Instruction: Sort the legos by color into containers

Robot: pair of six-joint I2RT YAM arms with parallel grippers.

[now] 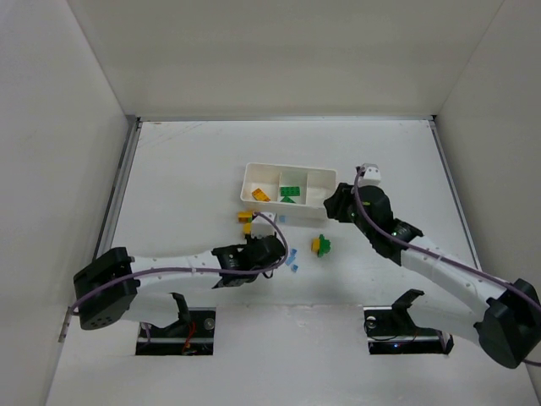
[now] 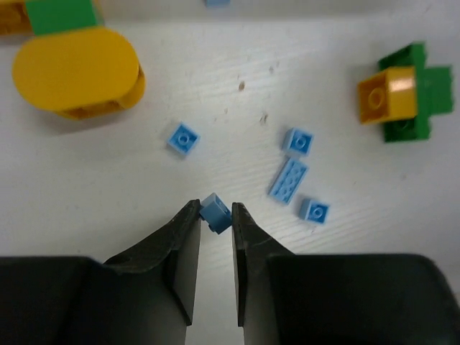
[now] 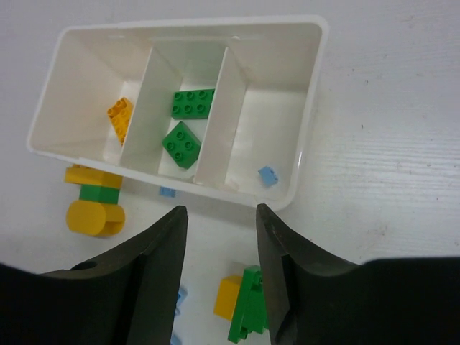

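I will next lift my left gripper and move it outward, to the right in the top view, over the container section with the blue brick (image 1: 319,189), because the colors match.
My left gripper (image 2: 215,210) is shut on a tiny light blue brick (image 2: 215,213), held just above the table. Several loose blue bricks (image 2: 288,179) lie just beyond it. A green and yellow lego (image 2: 402,93) lies at the far right, and a yellow and green stack (image 2: 75,70) at the far left. The white tray (image 3: 194,25) holds an orange brick (image 3: 120,118) in its left compartment, two green bricks (image 3: 180,144) in the middle one and one blue brick (image 3: 268,176) in the right one. My right gripper (image 3: 221,212) is open and empty, above the tray's near edge.
In the top view the tray (image 1: 247,182) sits mid-table, the left gripper (image 1: 275,245) is in front of it and the right gripper (image 1: 334,203) is at its right end. The green and yellow lego (image 1: 320,245) lies between the arms. White walls enclose the table.
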